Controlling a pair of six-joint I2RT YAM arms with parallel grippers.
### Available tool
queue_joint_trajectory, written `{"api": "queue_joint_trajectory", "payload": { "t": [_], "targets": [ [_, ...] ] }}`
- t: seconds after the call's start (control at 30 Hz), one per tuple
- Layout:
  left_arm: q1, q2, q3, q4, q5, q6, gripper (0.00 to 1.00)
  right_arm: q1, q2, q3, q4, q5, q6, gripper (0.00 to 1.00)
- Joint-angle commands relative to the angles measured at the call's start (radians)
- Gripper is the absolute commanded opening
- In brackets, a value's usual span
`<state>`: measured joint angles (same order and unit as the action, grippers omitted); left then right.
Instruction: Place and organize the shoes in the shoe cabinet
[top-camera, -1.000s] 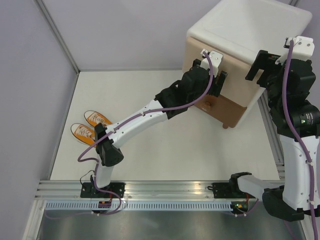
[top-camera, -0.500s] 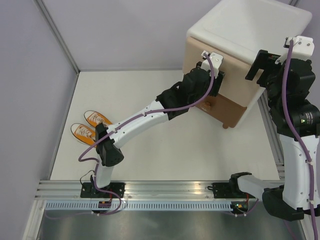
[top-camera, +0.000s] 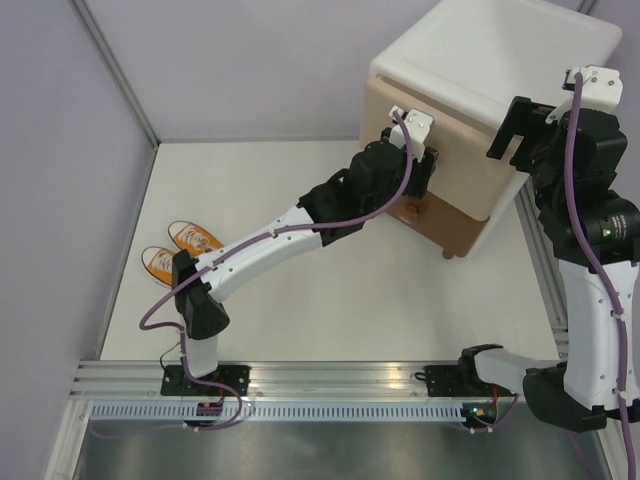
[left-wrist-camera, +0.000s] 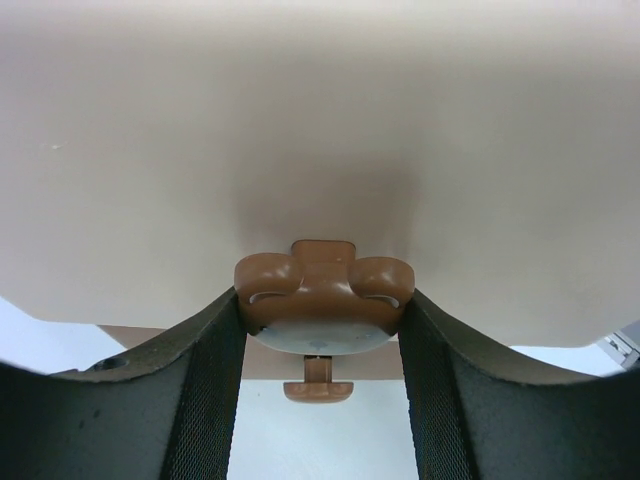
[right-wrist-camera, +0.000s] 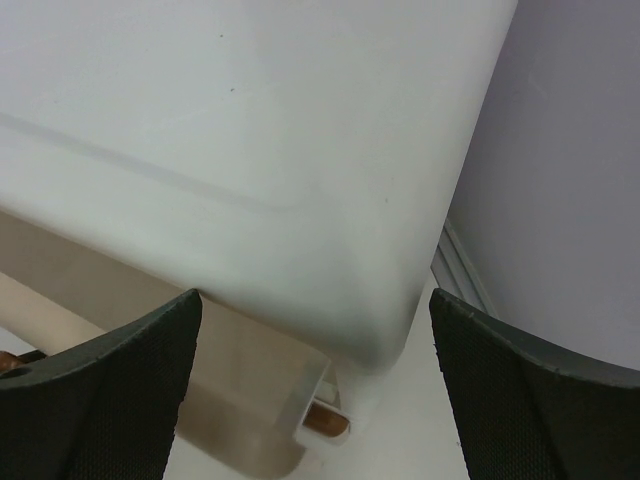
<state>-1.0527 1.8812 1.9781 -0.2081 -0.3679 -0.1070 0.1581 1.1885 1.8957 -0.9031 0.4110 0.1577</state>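
My left gripper will pull the upper drawer's bear-head knob (left-wrist-camera: 323, 300) back and to the left in the top view and then release it, because the upper drawer is barely open.
The white shoe cabinet (top-camera: 500, 60) stands at the back right, its beige upper drawer (top-camera: 455, 160) pulled slightly out over the brown lower drawer (top-camera: 450, 225). My left gripper (top-camera: 415, 170) is shut on the upper drawer's brown bear-head knob (left-wrist-camera: 323, 300); the lower knob (left-wrist-camera: 318, 388) shows below it. Two orange shoes (top-camera: 180, 250) lie side by side at the left of the table. The red shoes are out of view. My right gripper (top-camera: 520, 130) is open and empty, held against the cabinet's right corner (right-wrist-camera: 380, 330).
A grey wall panel and a metal post close the left side near the orange shoes. An aluminium rail (top-camera: 330, 380) runs along the near edge by the arm bases. A side rail (top-camera: 540, 270) lies right of the cabinet.
My left gripper has pulled back toward the left with the knob, and the beige upper drawer has slid a little out of the cabinet. The right arm has barely shifted.
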Motion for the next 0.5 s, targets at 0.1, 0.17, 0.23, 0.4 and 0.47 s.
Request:
{"api": "queue_joint_trajectory", "payload": {
  "t": [0.1, 0.17, 0.23, 0.4, 0.47],
  "targets": [
    [-0.003, -0.163, -0.033, -0.022, -0.017, -0.054, 0.02, -0.011, 0.026, 0.019, -0.022, 0.058, 0.006, 0.98],
    [-0.007, -0.183, -0.045, -0.025, -0.017, -0.066, 0.02, -0.011, 0.029, 0.017, -0.023, 0.060, 0.008, 0.98],
    [-0.012, -0.194, -0.051, -0.031, -0.019, -0.071, 0.02, -0.011, 0.028, 0.016, -0.023, 0.057, 0.009, 0.98],
    [-0.035, -0.235, -0.129, -0.050, -0.023, -0.092, 0.02, -0.012, 0.029, 0.019, -0.022, 0.051, 0.013, 0.98],
    [-0.047, -0.266, -0.180, -0.057, -0.023, -0.109, 0.02, -0.012, 0.029, 0.020, -0.022, 0.046, 0.013, 0.98]
  ]
}}
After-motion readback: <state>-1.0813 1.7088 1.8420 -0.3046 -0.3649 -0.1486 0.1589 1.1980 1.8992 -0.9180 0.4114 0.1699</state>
